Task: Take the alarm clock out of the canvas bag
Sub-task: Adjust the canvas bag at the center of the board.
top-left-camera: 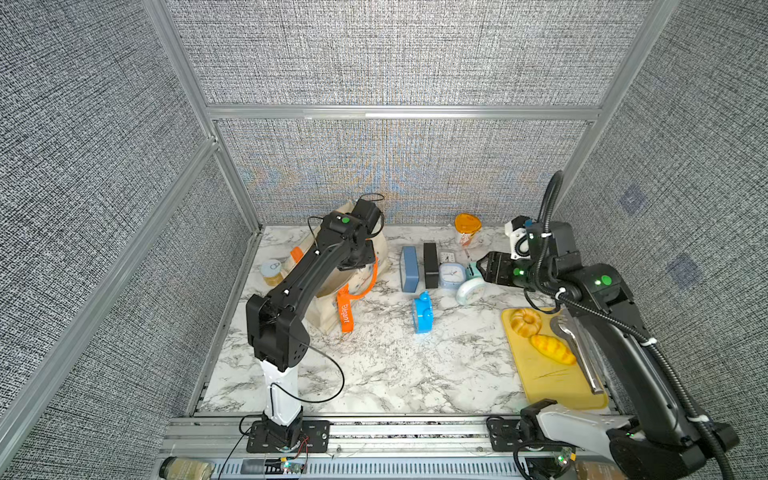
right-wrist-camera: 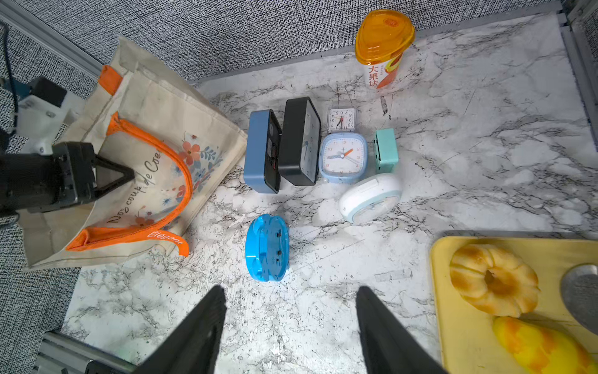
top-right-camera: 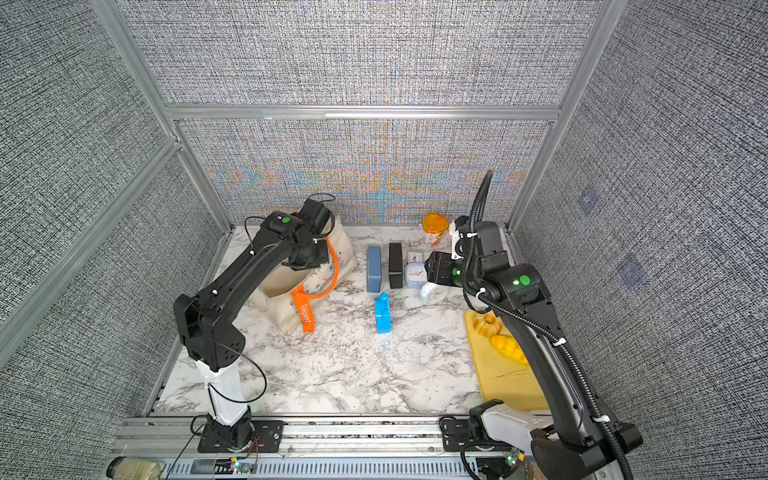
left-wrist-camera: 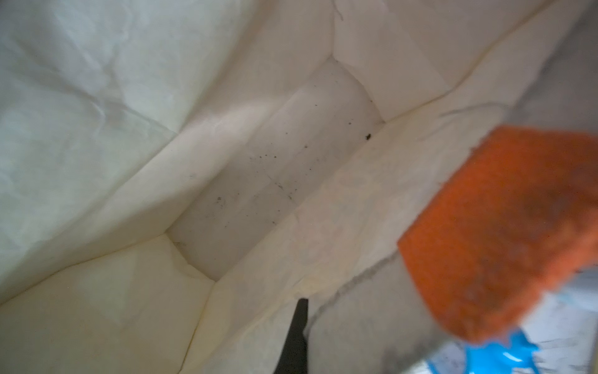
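The bottom of the bag is bare, so the left gripper will next move outward and toward the group of clocks, pull the bag's front side along, and let go of it by the slate-blue clock.
The cream canvas bag (top-left-camera: 332, 316) with orange handles stands at the back left in both top views, its mouth open. My left gripper (right-wrist-camera: 131, 176) reaches in from above and is shut on the bag's front wall at the rim; one black finger (left-wrist-camera: 296, 327) shows inside against the fabric (left-wrist-camera: 356, 323). The bag's floor (left-wrist-camera: 268, 181) is bare in the left wrist view. A bright blue alarm clock (top-left-camera: 422, 312) rests on its edge on the table right of the bag (top-right-camera: 286, 309). My right gripper (right-wrist-camera: 291, 291) hovers open and empty over the marble, back from that clock (right-wrist-camera: 267, 247).
Several other clocks (top-left-camera: 431, 264) stand in a cluster right of the bag, with an orange-lidded cup (top-left-camera: 467, 228) behind them. A yellow cutting board (top-left-camera: 552, 374) with two breads and metal tongs lies at the front right. A jar (top-left-camera: 272, 272) stands left of the bag.
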You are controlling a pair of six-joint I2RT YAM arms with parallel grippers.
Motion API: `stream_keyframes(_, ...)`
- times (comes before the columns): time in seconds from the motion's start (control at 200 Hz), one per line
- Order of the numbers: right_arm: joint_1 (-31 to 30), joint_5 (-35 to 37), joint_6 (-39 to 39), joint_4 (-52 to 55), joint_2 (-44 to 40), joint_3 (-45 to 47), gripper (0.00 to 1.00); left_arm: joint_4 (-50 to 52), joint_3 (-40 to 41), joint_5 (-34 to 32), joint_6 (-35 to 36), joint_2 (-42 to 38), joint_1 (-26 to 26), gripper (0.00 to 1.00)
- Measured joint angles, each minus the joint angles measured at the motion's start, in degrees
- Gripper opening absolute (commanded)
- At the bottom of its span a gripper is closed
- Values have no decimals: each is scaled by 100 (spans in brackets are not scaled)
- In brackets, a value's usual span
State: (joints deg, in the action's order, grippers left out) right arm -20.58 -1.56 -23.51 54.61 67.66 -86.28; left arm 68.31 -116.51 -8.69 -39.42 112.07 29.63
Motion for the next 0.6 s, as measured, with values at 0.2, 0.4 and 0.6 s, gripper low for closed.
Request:
stream_keyframes(0.2, 42, -85, -24, -96, -81, 260, 67, -621, -584, 1051, -765, 723, -107, 0)
stream_keyframes(0.4, 68, -175, -42, -225, -136, 380, 67, -1274, -662, 1838, -1547, 1086, -125, 0)
stream_keyframes(0.6, 98, -216, -48, -251, -146, 494, 67, -1709, -1187, 2131, -2092, 1314, -103, 0)
